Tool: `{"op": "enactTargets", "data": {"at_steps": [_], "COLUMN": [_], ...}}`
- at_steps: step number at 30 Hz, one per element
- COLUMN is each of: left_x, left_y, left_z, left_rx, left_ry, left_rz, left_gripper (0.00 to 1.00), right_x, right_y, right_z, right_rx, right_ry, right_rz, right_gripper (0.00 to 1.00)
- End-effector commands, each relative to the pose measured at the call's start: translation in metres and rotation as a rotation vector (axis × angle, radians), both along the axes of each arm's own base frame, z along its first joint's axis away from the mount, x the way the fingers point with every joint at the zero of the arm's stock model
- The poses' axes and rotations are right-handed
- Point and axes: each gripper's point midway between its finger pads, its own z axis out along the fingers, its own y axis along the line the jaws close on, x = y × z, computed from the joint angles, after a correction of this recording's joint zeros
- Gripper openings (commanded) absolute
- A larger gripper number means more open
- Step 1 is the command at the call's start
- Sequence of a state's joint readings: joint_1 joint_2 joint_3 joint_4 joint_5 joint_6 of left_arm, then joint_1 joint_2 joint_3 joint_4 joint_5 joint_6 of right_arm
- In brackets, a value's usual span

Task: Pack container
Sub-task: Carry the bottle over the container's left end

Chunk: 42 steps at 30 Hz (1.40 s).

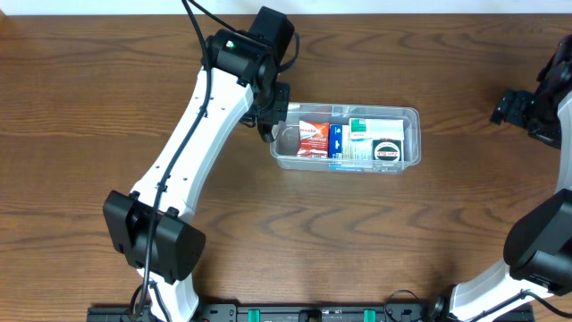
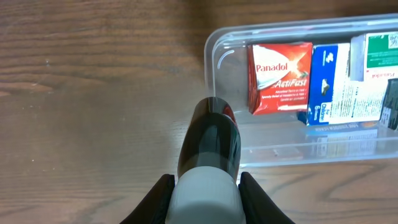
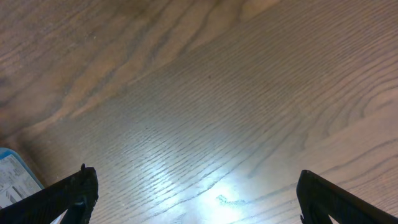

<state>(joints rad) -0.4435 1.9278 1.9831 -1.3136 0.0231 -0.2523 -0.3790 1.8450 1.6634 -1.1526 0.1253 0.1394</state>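
Observation:
My left gripper moves to its right in the overhead view next and lowers the bottle in beside the Panadol box. Free space lies there below my gripper.
The clear plastic container [image 1: 409, 114] lies right of the table's centre and holds a red Panadol box [image 1: 313, 139], a blue and white box [image 1: 336, 140], a white and green box [image 1: 375, 131] and a square black box with a round white label [image 1: 387, 151]. My left gripper [image 1: 268, 123] is at the container's left end, shut on a dark bottle with a white cap [image 2: 210, 149]. In the left wrist view the bottle hangs over the container's left rim [image 2: 210, 68], in front of the Panadol box [image 2: 278, 76]. My right gripper [image 3: 196, 196] is open and empty above bare wood, far right [image 1: 523, 109].
The brown wooden table [image 1: 107, 107] surrounds the container. The left arm's white link runs from the front left up to the container. A blue-edged box corner [image 3: 15, 177] shows at the left of the right wrist view.

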Motion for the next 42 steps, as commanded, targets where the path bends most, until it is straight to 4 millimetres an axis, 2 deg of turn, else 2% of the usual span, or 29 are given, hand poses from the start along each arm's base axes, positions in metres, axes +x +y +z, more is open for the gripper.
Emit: {"op": "enactTargets", "data": {"at_steps": [1,8,13,20,25,29,42], "left_x": [0.003,0.007,0.010,0.016,0.026,0.032,0.037], "left_y": [-0.006,-0.026,-0.031,-0.034,-0.040,-0.032,-0.033], "left_z": [0.023,0.026,0.021,0.001,-0.004,-0.010,-0.046], "left_rx": [-0.042,-0.071,-0.074,-0.058,-0.068,-0.025,0.022], "left_ry": [-0.066,-0.110,-0.109,-0.080,-0.100,-0.113,-0.045], "left_rz": [0.040,0.014,0.025,0.027,0.028,0.080,0.079], "left_gripper": [0.26,0.26,0.26,0.26,0.22,0.22,0.23], "right_x": [0.002,0.002,0.002,0.002,0.002,0.002,0.002], "right_y": [-0.005,-0.005,-0.005,-0.005,-0.005,-0.005,-0.005], "right_z": [0.006,0.006,0.006,0.006,0.006,0.006,0.006], "right_rx": [-0.014,-0.014,-0.014,-0.014,-0.014,-0.014,-0.014], "right_ry": [-0.012,-0.012,-0.012,-0.012,-0.012,-0.012,-0.012], "right_rz": [0.004,0.004,0.004,0.004,0.004,0.004,0.004], "right_gripper": [0.99,0.99,0.99,0.99,0.99,0.99,0.99]}}
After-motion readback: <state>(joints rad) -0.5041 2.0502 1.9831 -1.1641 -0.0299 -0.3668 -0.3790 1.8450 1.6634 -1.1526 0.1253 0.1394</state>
